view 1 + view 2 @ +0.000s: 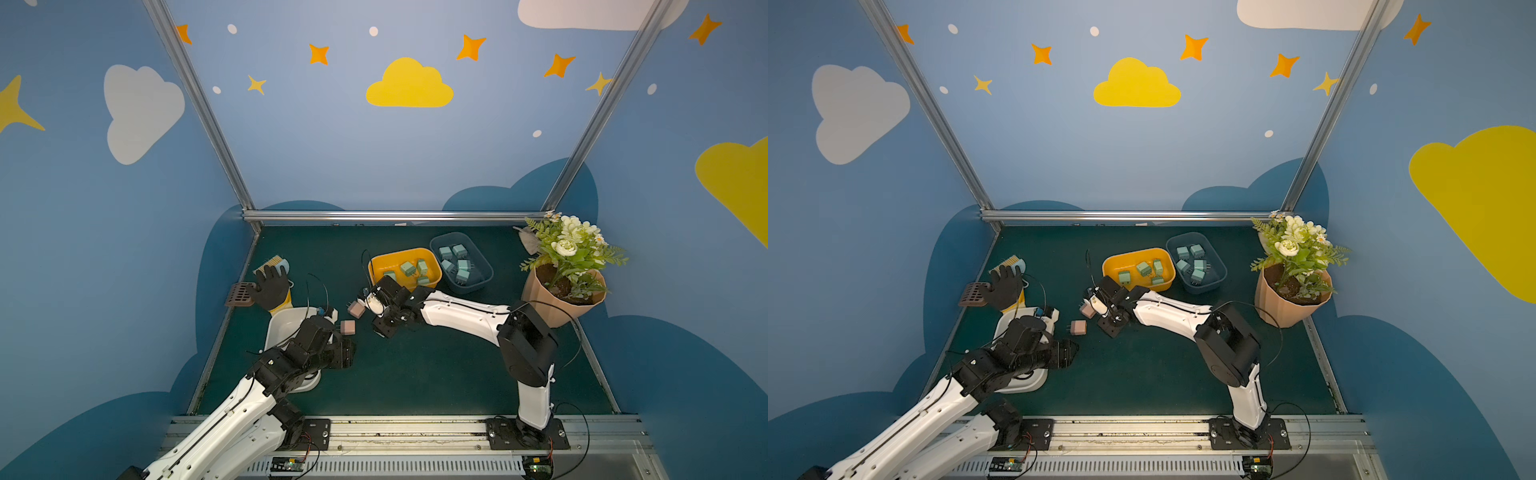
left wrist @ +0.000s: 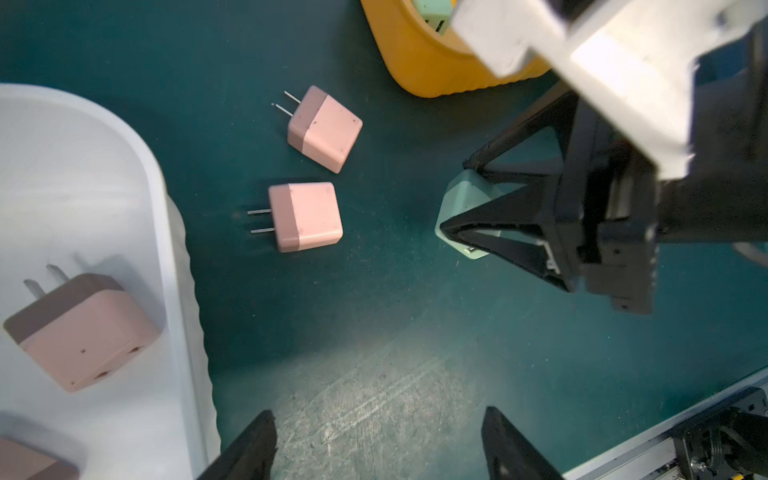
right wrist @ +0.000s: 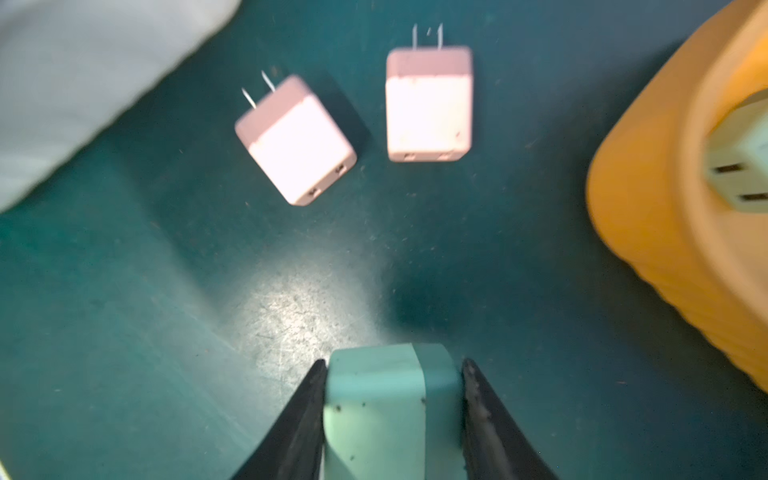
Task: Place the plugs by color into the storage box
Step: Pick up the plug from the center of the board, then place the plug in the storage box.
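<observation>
The yellow box [image 1: 405, 252] [image 3: 740, 228] stands outward of my right gripper, so next I will lift the gripper, move it outward over the box and release the plug among the green ones like it.
My right gripper [image 3: 392, 362] is shut on a light green plug [image 3: 374, 411], held a little above the mat; the left wrist view shows that plug [image 2: 459, 208] between the black fingers. Two pink plugs [image 1: 356, 308] [image 1: 348, 327] lie loose on the mat between the arms, also seen in the left wrist view [image 2: 324, 129] [image 2: 305, 216]. My left gripper [image 2: 380, 415] is open over bare mat beside the white storage box [image 2: 166, 249], which holds a pink plug [image 2: 83, 332]. The yellow box [image 1: 405, 252] holds green plugs and the blue box [image 1: 484, 266] holds teal ones.
A potted flower bunch [image 1: 561, 299] stands at the right. A black glove [image 1: 270, 286], a brush [image 1: 272, 262] and a brown grate [image 1: 241, 293] lie at the back left. Metal rails edge the mat at the front [image 1: 415, 432] and the back.
</observation>
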`<state>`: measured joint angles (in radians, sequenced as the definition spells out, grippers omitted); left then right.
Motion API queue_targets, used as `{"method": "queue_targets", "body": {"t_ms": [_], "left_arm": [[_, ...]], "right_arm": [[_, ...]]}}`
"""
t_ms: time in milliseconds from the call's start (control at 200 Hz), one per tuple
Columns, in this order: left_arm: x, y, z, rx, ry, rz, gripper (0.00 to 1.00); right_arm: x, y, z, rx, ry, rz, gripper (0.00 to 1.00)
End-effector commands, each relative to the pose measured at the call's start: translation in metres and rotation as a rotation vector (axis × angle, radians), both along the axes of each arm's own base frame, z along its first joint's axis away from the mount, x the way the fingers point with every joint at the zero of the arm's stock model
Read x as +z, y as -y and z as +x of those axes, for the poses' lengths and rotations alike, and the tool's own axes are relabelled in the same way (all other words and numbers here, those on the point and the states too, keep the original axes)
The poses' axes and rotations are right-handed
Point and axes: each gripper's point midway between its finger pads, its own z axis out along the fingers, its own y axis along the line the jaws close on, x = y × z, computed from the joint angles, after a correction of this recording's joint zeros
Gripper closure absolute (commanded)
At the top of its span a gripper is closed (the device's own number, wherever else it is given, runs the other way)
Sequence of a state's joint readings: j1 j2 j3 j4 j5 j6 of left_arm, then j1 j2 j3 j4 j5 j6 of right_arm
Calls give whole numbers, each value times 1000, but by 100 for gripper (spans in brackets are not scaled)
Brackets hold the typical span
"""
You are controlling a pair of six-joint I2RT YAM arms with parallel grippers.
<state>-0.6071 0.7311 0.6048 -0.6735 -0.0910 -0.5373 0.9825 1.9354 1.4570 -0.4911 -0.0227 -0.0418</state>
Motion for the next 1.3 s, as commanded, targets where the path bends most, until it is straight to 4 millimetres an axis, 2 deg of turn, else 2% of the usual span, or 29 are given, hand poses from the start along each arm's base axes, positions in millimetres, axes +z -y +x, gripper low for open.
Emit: {"method": "queue_targets", "body": {"t_ms": [0,325,511,716,956,1141,1241,1296], "left_arm": [[16,7,15,-25,66,2,22],[15,28,32,-66,63,-24,22],[18,43,43,-104,112,-75,21],[29,65,63,-184,213,-104,19],[37,91,105,-252,236,-35,16],[32,116,135,-273,196,-58,14],[31,129,146,-288,173,-81,13],[30,133,151,-295,161,-86,14]], "right_arm": [[35,1,8,0,16,59,74],[51,27,55,-84,79,48,74],[57,42,83,-154,163,2,74],[63,60,111,-231,209,3,74],[52,90,160,-361,160,21,74],[30,112,202,-447,87,7,74],[22,117,221,-490,57,13,73],[21,113,228,-487,42,34,73]]}}
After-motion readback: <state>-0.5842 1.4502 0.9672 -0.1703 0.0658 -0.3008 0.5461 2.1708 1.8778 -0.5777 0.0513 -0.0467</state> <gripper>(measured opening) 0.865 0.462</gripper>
